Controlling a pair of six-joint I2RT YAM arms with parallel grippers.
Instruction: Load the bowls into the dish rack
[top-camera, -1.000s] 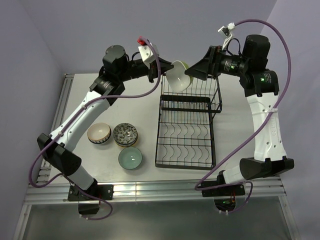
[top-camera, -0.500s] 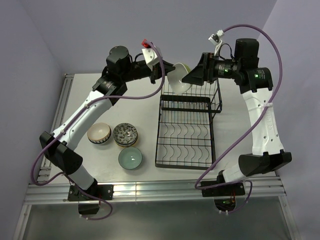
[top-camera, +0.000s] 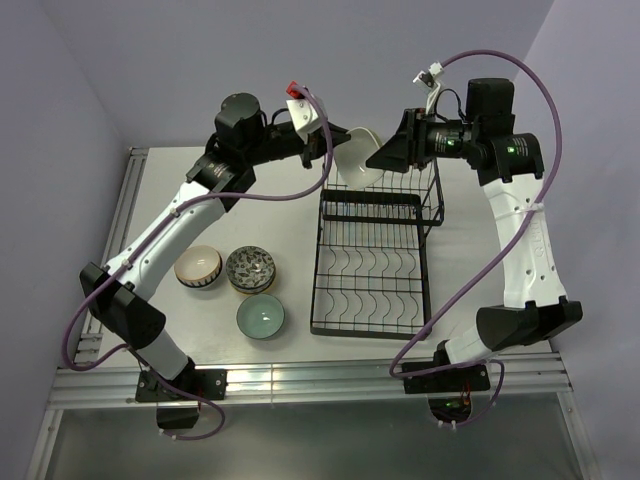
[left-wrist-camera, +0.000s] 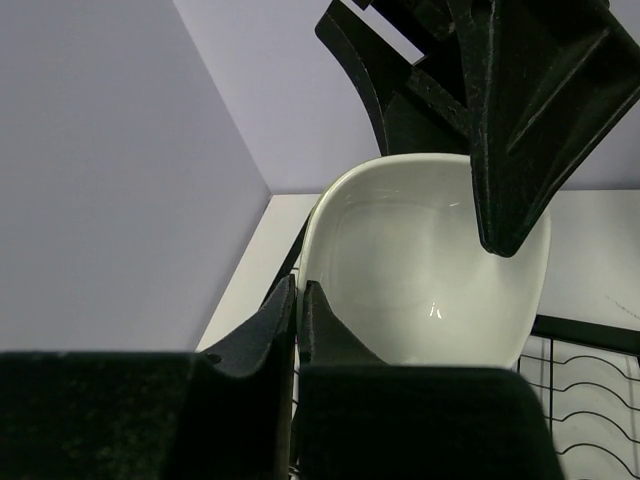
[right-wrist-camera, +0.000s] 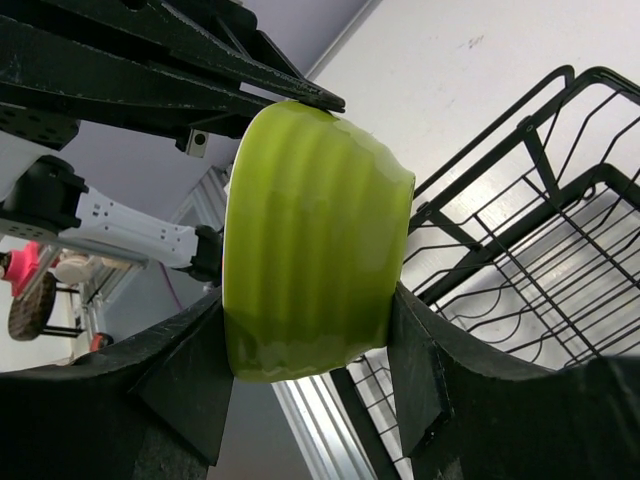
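Observation:
My right gripper will turn downward and lower the bowl into the rack's far section (top-camera: 339, 185). It will release the bowl there, because that section is empty below my gripper.
A lime green bowl (top-camera: 352, 157) with a white inside hangs in the air over the far end of the black wire dish rack (top-camera: 375, 262). My left gripper (top-camera: 326, 150) is shut on its rim; the left wrist view shows the rim pinched in my left gripper (left-wrist-camera: 297, 292) and the bowl's white hollow (left-wrist-camera: 430, 290). My right gripper (top-camera: 384, 155) is shut across the bowl's ribbed green wall (right-wrist-camera: 310, 230), one finger on each side. The dish rack (right-wrist-camera: 560, 200) lies below it.
Three more bowls stand on the table left of the rack: a cream one (top-camera: 198, 267), a dark patterned one (top-camera: 250, 268) and a pale mint one (top-camera: 260, 316). A purple wall stands close behind the raised bowl.
My right gripper has swung left to the bowl and shut on it. The left gripper has kept its hold on the rim and shifted slightly to the right.

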